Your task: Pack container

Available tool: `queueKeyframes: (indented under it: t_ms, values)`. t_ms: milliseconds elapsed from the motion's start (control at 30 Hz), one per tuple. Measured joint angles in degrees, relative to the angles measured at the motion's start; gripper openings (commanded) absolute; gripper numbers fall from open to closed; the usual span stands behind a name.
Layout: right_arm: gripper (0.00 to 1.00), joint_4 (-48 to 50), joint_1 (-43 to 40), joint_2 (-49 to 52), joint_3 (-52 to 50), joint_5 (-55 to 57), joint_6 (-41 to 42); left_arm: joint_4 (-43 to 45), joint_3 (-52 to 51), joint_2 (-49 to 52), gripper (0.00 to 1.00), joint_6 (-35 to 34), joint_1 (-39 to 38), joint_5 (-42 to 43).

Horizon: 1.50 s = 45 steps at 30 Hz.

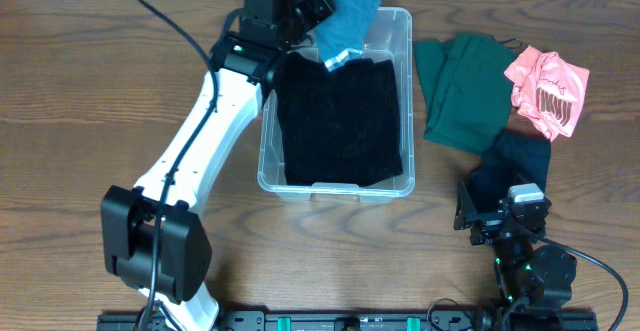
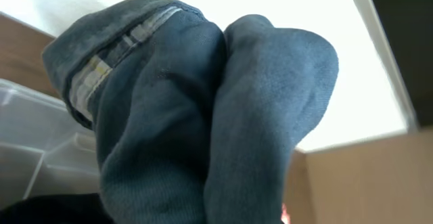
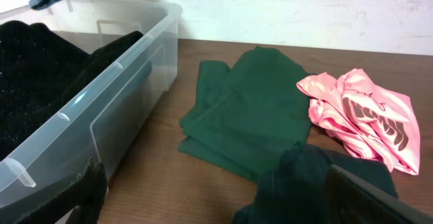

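Note:
The blue-grey garment still hangs above the container's rim, so my left gripper should go down into the container's far end [image 1: 374, 48] to release it.
The clear plastic container [image 1: 340, 187] stands mid-table with a black garment [image 1: 340, 121] spread inside it. My left gripper [image 1: 322, 13] is over the container's far end, shut on a blue-grey garment [image 1: 352, 9] that hangs above the rim. That garment fills the left wrist view [image 2: 216, 116] and hides the jaws; the container's wall [image 2: 27, 122] shows at the left. My right gripper [image 1: 497, 219] is open and empty low at the right, just short of a dark navy garment [image 1: 515, 159]. In the right wrist view the jaws [image 3: 223, 204] are spread wide, with the navy garment [image 3: 304, 183] between them.
A folded dark green garment [image 1: 465, 89] lies right of the container, also in the right wrist view [image 3: 247, 116]. A pink garment with dark print [image 1: 548, 89] lies beyond it at the far right [image 3: 362, 116]. The container wall [image 3: 122, 82] is left of my right gripper.

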Motion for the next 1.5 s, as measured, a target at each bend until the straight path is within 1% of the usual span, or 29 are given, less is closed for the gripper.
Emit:
queueKeyframes:
  t_ms: [167, 300, 500, 633, 767, 833, 900, 967, 1033, 1100, 1200, 1333, 1500]
  values:
    - [0.99, 0.0, 0.0, 0.0, 0.0, 0.0, 0.0, 2.3, 0.0, 3.5, 0.06, 4.2, -1.1, 1.7]
    - [0.99, 0.0, 0.0, 0.0, 0.0, 0.0, 0.0, 2.2, 0.0, 9.0, 0.06, 3.7, -1.0, 3.1]
    - [0.99, 0.0, 0.0, 0.0, 0.0, 0.0, 0.0, -3.3, 0.0, 16.6, 0.06, -3.3, -1.0, 3.9]
    - [0.99, 0.0, 0.0, 0.0, 0.0, 0.0, 0.0, -9.4, 0.0, 17.5, 0.06, -9.3, -0.9, 3.5]
    - [0.99, 0.0, 0.0, 0.0, 0.0, 0.0, 0.0, -13.5, 0.1, 17.5, 0.07, -14.6, -0.7, 1.9]
    - [0.99, 0.0, 0.0, 0.0, 0.0, 0.0, 0.0, -14.2, 0.1, 17.5, 0.16, -15.9, -0.5, 1.5]
    - [0.99, 0.0, 0.0, 0.0, 0.0, 0.0, 0.0, -14.4, 0.1, 17.5, 0.31, -17.1, -0.3, 1.4]
    - [0.99, 0.0, 0.0, 0.0, 0.0, 0.0, 0.0, -13.7, 0.1, 17.5, 0.64, -17.7, 0.2, 1.9]
    - [0.99, 0.0, 0.0, 0.0, 0.0, 0.0, 0.0, -11.6, 0.1, 17.5, 0.76, -17.3, 0.7, 3.8]
    - [0.99, 0.0, 0.0, 0.0, 0.0, 0.0, 0.0, -9.6, 0.1, 17.2, 0.99, -17.3, 1.3, 6.3]
    - [0.99, 0.0, 0.0, 0.0, 0.0, 0.0, 0.0, -9.1, 0.1, 16.0, 0.98, -16.9, 1.9, 8.8]
    - [0.99, 0.0, 0.0, 0.0, 0.0, 0.0, 0.0, -9.6, 0.1, 12.6, 0.98, -16.3, 2.2, 9.7]
    - [0.99, 0.0, 0.0, 0.0, 0.0, 0.0, 0.0, -10.4, 0.1, 4.2, 0.98, -11.6, 2.5, 9.8]
